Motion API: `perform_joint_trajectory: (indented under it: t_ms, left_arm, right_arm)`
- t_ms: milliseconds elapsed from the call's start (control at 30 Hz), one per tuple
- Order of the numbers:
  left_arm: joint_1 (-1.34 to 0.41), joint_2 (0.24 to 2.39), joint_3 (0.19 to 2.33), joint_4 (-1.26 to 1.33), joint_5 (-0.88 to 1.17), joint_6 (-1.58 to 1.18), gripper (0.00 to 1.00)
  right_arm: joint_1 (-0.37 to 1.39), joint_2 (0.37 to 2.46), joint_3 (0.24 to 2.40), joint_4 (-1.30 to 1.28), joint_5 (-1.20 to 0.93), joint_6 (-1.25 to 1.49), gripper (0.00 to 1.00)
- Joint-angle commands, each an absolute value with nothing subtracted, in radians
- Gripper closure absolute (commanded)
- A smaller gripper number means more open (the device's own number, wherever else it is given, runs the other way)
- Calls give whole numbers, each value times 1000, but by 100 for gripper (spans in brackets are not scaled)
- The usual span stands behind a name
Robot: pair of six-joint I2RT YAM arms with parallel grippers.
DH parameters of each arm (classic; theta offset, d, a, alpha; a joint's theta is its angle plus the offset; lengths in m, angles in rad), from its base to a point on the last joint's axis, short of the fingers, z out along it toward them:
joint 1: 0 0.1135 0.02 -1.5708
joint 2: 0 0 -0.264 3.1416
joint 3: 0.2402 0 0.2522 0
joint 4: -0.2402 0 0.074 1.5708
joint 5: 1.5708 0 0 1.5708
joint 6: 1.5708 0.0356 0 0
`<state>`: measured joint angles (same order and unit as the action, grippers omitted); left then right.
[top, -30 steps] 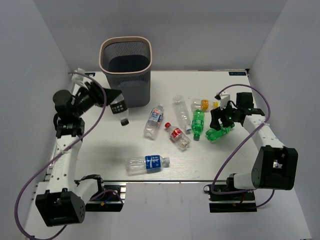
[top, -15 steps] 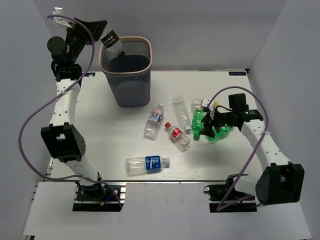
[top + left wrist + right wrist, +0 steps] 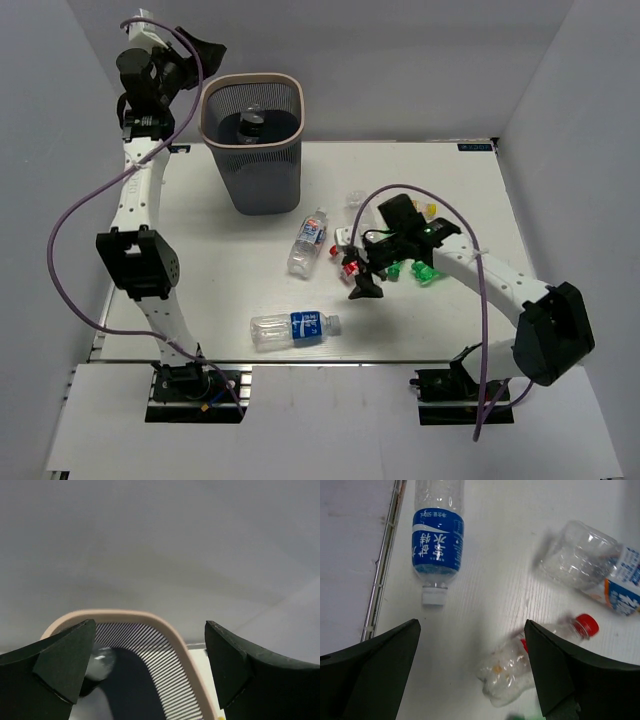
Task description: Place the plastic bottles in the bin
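Observation:
The right gripper goes left in the top view, back and down onto the blue-labelled bottle's label next, since both the bottle's long sides lie clear.
The bin (image 3: pixel 205 118), dark mesh with a pale rim, stands at the back left. A black-capped plastic bottle (image 3: pixel 250 125) is still falling into it and shows blurred in the left wrist view. My left gripper (image 3: pixel 212 50) hangs open, high beside the bin rim (image 3: pixel 167 632). My right gripper (image 3: pixel 358 272) is open just above a crushed red-capped bottle (image 3: pixel 520 665), empty. Other bottles lie on the table: a blue-labelled one (image 3: pixel 290 328), another one (image 3: pixel 308 240), and green ones (image 3: pixel 422 270).
A clear bottle (image 3: pixel 357 201) and a yellow-orange cap (image 3: pixel 430 210) lie behind the right arm. The table's near edge with its metal rail (image 3: pixel 385 555) runs close to the blue-labelled bottle. Grey walls enclose the table on three sides.
My left gripper has opened and the black-capped bottle is dropping into the bin. My right arm swung left from the green bottles to over the red-capped bottle and opened wider.

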<state>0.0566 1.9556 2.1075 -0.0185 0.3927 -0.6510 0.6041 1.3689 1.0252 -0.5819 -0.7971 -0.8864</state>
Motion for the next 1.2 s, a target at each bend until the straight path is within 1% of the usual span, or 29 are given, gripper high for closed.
perform_joint_trajectory:
  t_ms: [0, 33, 67, 100, 167, 200, 267, 300, 367, 400, 433, 500, 567, 600, 767, 800, 833, 967, 1000, 1067, 1100, 1133, 1167]
  left_arm:
    - [46, 1709, 2055, -146, 351, -519, 1]
    - [32, 1642, 1913, -146, 360, -502, 1]
    - [32, 1502, 1832, -146, 383, -493, 1]
    - [22, 1432, 1680, -146, 405, -473, 1]
    - [11, 1314, 1564, -201, 454, -439, 1]
    - [11, 1214, 1478, -288, 472, -387, 1]
    - [0, 1128, 1404, -386, 494, -339, 1]
    - [0, 1086, 1331, -459, 503, -321, 1]
    - [0, 978, 1258, -523, 503, -293, 1]
    - [0, 912, 1188, -573, 494, -282, 1]
    - [0, 911, 1157, -596, 494, -282, 1]
    - [0, 826, 1077, -626, 470, -282, 1]
    - [0, 786, 1030, -649, 445, -282, 1]
    - [0, 763, 1029, -664, 445, -282, 1]
    - [0, 739, 996, -696, 416, -273, 1]
    - [0, 729, 983, -707, 407, -264, 1]
    - [0, 729, 983, -707, 407, -264, 1]
    - [0, 709, 962, -716, 407, -264, 1]
    - [0, 698, 950, -716, 407, -264, 1]
    - [0, 689, 939, -716, 407, -264, 1]
    - [0, 689, 939, -716, 407, -264, 1]
    - [0, 689, 930, -706, 407, -264, 1]
    - [0, 689, 930, -706, 407, -264, 1]
  right_arm:
    - [670, 1403, 1037, -499, -749, -900, 10]
    - [702, 1411, 1029, -489, -750, -917, 10]
    - [715, 1419, 1025, -486, -749, -919, 10]
    - [730, 1433, 1028, -480, -750, -923, 10]
    - [765, 1456, 1031, -485, -750, -931, 10]
    - [781, 1462, 1032, -480, -746, -931, 10]
    - [833, 1503, 1037, -468, -730, -916, 10]
    - [860, 1512, 1038, -451, -727, -907, 10]
    - [899, 1555, 1049, -420, -709, -870, 10]
    - [943, 1586, 1052, -408, -700, -835, 10]
    - [943, 1586, 1054, -397, -690, -821, 10]
    - [992, 1618, 1051, -364, -661, -772, 10]
    - [1035, 1638, 1034, -263, -617, -703, 10]
    - [1045, 1647, 1026, -236, -542, -665, 10]
    - [1101, 1727, 1025, -106, -362, -566, 10]
    - [1114, 1744, 1011, -66, -321, -549, 15]
    - [1115, 1749, 1011, -66, -321, -549, 15]
    - [1118, 1733, 960, -74, -318, -563, 32]
    - [1117, 1711, 957, -81, -346, -568, 44]
    - [1109, 1642, 948, -135, -351, -575, 56]
    - [1106, 1616, 951, -155, -365, -587, 66]
    - [1103, 1591, 959, -225, -367, -597, 69]
    - [1092, 1501, 965, -250, -374, -606, 71]
